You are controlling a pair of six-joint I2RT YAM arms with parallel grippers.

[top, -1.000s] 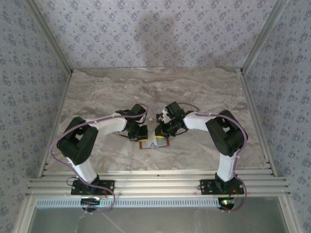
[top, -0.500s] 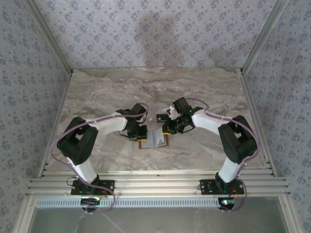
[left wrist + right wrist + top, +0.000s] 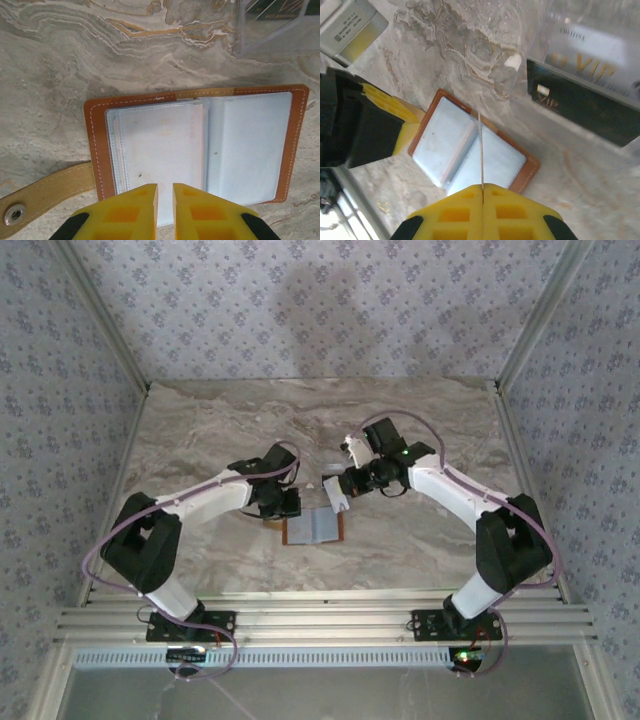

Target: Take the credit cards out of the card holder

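Observation:
Next, my right gripper carries the whitish card outward, turns over the tray and lowers to release, since the clear plastic tray (image 3: 334, 476) (image 3: 590, 75) already holds the dark card.
The card holder (image 3: 313, 528) lies open and flat on the marble table, tan leather round pale blue sleeves (image 3: 200, 145). My left gripper (image 3: 165, 192) hovers over its near edge, jaws a narrow gap apart with nothing between them; from above it sits at the holder's left (image 3: 285, 508). Held above and just behind the holder (image 3: 450, 145), my right gripper (image 3: 482, 189) is shut on a thin whitish credit card (image 3: 481, 150), seen edge-on. From above that card (image 3: 335, 496) hangs in front of the right gripper (image 3: 347, 486). A dark credit card (image 3: 580, 100) with gold VIP lettering lies beyond.
The dark card and a paler one (image 3: 590, 47) sit in a clear plastic tray (image 3: 250, 35) just behind the holder. The holder's tan strap with a metal snap (image 3: 45, 195) trails to its left. Patterned walls (image 3: 60, 390) enclose the table on three sides.
The right gripper has drawn the whitish card out of the holder and lifted it back and to the right. The left gripper's jaws have eased slightly apart.

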